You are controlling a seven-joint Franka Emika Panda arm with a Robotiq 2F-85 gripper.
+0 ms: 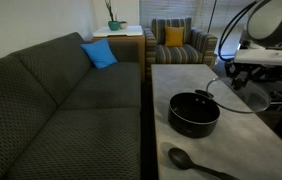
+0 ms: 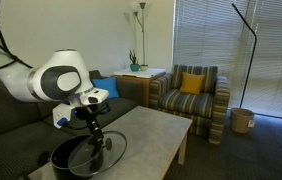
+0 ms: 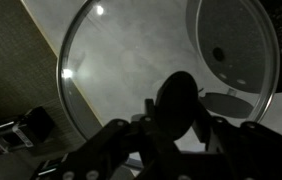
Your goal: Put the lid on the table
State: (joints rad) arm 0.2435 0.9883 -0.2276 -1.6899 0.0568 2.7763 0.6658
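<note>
I need to lower my gripper toward the bare tabletop beside the black pot next, until the lid's rim rests, and then let go of the lid's knob. The lid is still hanging in midair.
My gripper (image 1: 243, 76) is shut on the dark knob (image 3: 178, 98) of the clear glass lid (image 1: 245, 98). It holds the lid tilted in the air above the light grey table (image 1: 181, 76), beside the black pot (image 1: 194, 112). In the wrist view the lid's glass (image 3: 111, 70) and thin metal rim fill most of the frame. There the gripper (image 3: 178, 118) clamps the knob, with the open pot (image 3: 231, 50) on the table (image 3: 171, 30) at the upper right. In an exterior view the gripper (image 2: 93, 126) holds the lid (image 2: 103, 152) beside the pot (image 2: 69, 160).
A black spoon (image 1: 186, 160) lies on the table near the pot. A dark grey sofa (image 1: 51, 100) with a blue cushion (image 1: 99, 54) runs along the table. A striped armchair (image 2: 189, 92) stands past the table's far end. A small wooden side table with a plant (image 1: 116, 32) is behind.
</note>
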